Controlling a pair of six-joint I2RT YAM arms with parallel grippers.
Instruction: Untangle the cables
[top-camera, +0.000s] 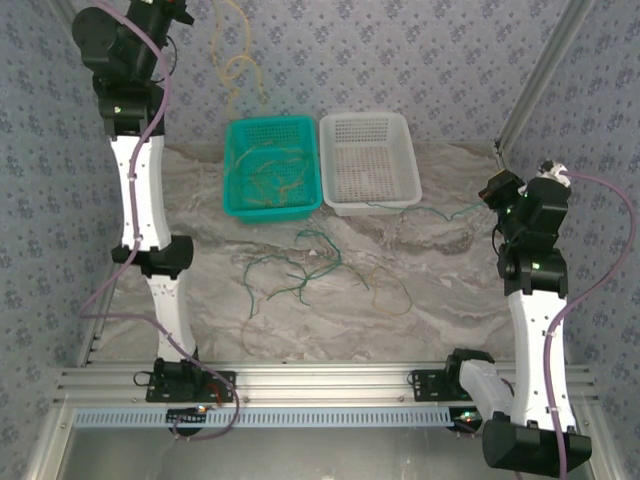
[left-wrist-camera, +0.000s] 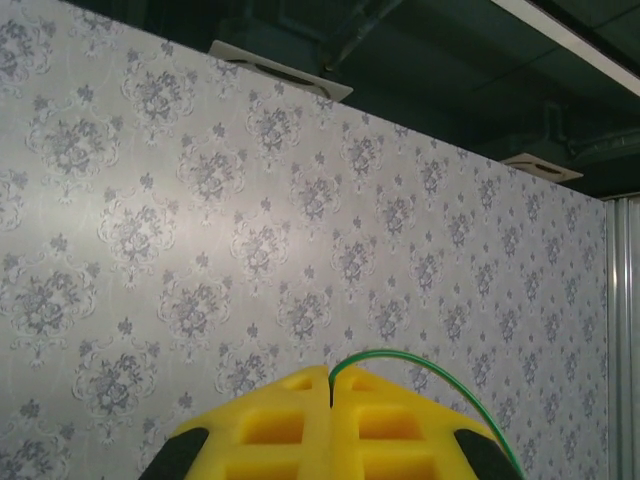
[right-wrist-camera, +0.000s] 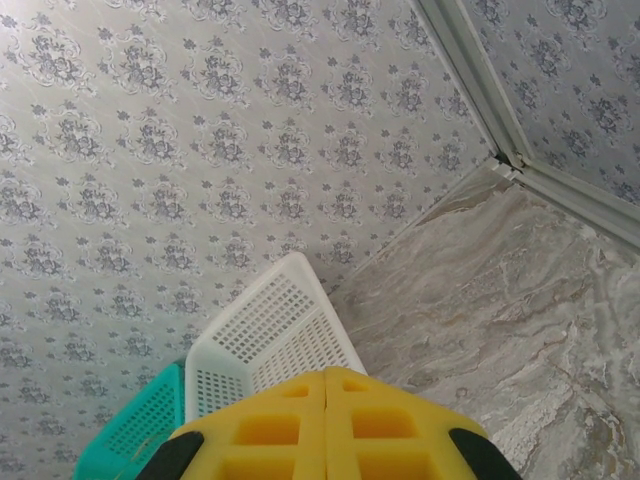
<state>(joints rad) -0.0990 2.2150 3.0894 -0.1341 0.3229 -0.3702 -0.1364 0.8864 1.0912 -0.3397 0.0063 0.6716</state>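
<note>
My left gripper will go down into the teal basket below it next and let go of the thin green cable there, because other tangled cables are already inside.
My left gripper (top-camera: 185, 12) (left-wrist-camera: 330, 375) is raised high by the back wall, its yellow jaws shut on a thin green cable (left-wrist-camera: 420, 365) that curves out to the right. A yellowish-tan curly cable (top-camera: 240, 65) hangs below it, and more tangled cables (top-camera: 270, 180) lie in the teal basket (top-camera: 270, 122). Green cables (top-camera: 300, 265) and a tan loop (top-camera: 392, 295) are spread on the table. My right gripper (top-camera: 495, 190) (right-wrist-camera: 325, 375) is shut well above the table at the right. A green cable (top-camera: 425, 211) runs from the white basket's front to it; I cannot see whether it is pinched.
The white basket (top-camera: 365, 117) (right-wrist-camera: 265, 320) stands right of the teal basket (right-wrist-camera: 140, 430) at the back of the marble table (top-camera: 450, 290). Patterned walls close the back and sides. An aluminium rail (top-camera: 330, 385) runs along the near edge.
</note>
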